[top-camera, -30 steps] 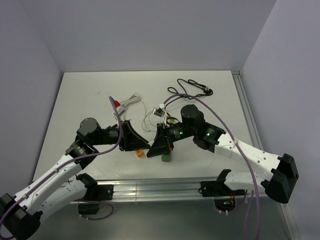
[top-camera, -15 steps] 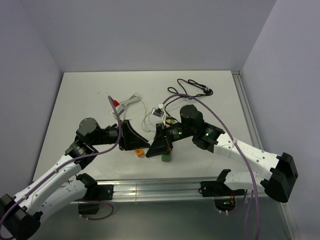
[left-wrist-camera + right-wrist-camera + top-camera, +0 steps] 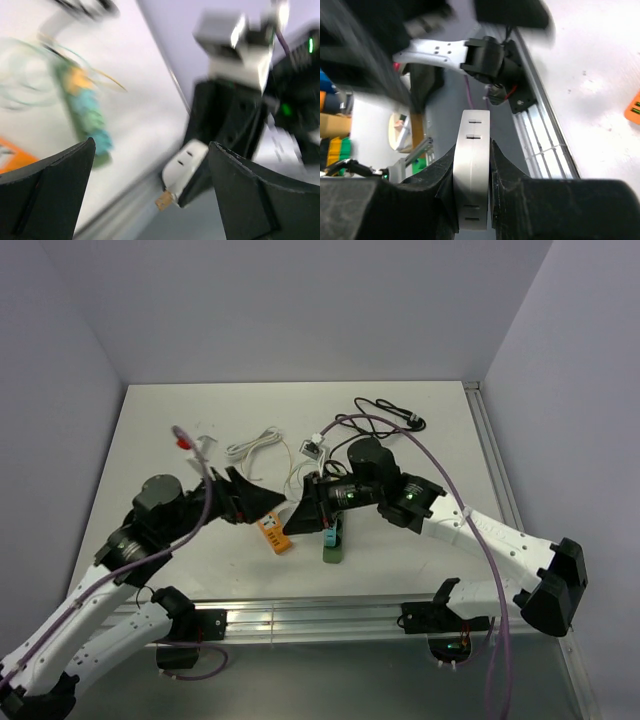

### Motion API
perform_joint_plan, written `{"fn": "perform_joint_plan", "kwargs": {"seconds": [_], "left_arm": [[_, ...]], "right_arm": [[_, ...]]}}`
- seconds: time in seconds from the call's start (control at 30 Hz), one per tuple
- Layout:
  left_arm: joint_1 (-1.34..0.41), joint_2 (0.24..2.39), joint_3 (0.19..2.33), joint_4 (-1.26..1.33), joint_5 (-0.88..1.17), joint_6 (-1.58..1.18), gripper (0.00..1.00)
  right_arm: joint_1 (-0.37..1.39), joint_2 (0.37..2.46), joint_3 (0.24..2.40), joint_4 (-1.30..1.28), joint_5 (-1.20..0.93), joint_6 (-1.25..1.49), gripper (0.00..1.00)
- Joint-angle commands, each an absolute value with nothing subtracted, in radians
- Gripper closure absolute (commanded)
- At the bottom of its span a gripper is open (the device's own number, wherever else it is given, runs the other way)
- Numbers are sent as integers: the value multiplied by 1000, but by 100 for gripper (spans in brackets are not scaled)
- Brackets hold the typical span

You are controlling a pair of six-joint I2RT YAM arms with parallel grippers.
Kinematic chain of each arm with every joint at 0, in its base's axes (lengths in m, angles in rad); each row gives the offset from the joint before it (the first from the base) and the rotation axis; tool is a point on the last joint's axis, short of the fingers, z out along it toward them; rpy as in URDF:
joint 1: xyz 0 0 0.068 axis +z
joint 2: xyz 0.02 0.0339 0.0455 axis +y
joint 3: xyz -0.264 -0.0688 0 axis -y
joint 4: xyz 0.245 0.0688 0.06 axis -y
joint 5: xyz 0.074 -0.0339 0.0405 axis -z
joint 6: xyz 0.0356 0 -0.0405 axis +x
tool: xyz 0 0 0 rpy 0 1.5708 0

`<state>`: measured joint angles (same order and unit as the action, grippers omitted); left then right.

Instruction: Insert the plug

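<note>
The robot's right gripper should tip and lower onto the orange connector (image 3: 271, 524) (image 3: 634, 108) to release the plug, because the connector is below the gripper and to the left in the top view.
In the right wrist view, my right gripper (image 3: 472, 150) is shut on a flat white plug (image 3: 472, 185), held edge-on between both fingers. The blurred left wrist view shows the same white plug (image 3: 184, 167) with a small brass tip poking out of the right gripper's black fingers. My left gripper (image 3: 151, 146) stands wide open with nothing in it, a little apart from the plug. From above, the left gripper (image 3: 256, 503) and right gripper (image 3: 304, 514) face each other over the table's front. A green board (image 3: 333, 543) with a teal block lies just right of them.
An orange power strip (image 3: 273, 533) lies on the table between the grippers. Further back are a white cable bundle (image 3: 252, 447), a small white connector (image 3: 313, 448) with thin wires and a black cable (image 3: 385, 412). The aluminium rail (image 3: 310, 615) runs along the near edge.
My left gripper has opened and its arm has drawn back to the left. The right gripper has shifted slightly left, still holding the plug.
</note>
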<state>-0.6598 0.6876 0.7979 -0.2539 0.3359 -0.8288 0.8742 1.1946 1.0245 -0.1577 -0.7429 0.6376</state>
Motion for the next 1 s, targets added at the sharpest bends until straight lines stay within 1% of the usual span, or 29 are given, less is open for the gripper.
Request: {"fn": "perform_joint_plan", "kwargs": {"seconds": [0.0, 0.03, 0.07, 0.17, 0.3, 0.37, 0.4, 0.6, 0.77, 0.97], "left_arm": [[-652, 572, 891, -538, -202, -817, 0], [-652, 549, 894, -569, -324, -833, 1], [-652, 504, 900, -612, -372, -860, 0], [-652, 433, 902, -660, -474, -896, 1], [-652, 371, 894, -724, -538, -931, 0], [-652, 341, 884, -730, -541, -934, 0], [-652, 331, 879, -732, -537, -934, 1], [-653, 279, 838, -732, -512, -943, 0], [-652, 256, 818, -733, -483, -940, 1], [-652, 216, 798, -719, -457, -937, 2]], "right_arm": [[884, 1261, 1146, -319, -649, 557, 100], [888, 1281, 1167, -348, -628, 546, 100], [891, 1301, 1213, -376, -571, 526, 100], [900, 1390, 1300, -463, -516, 502, 100], [917, 1561, 1436, -613, -369, 474, 100], [928, 1626, 1523, -667, -324, 462, 100], [939, 1691, 1552, -717, -289, 456, 100], [972, 1920, 1739, -842, -200, 414, 100], [994, 2054, 1899, -920, -106, 397, 100], [1003, 2190, 2012, -1012, -46, 397, 100]]}}
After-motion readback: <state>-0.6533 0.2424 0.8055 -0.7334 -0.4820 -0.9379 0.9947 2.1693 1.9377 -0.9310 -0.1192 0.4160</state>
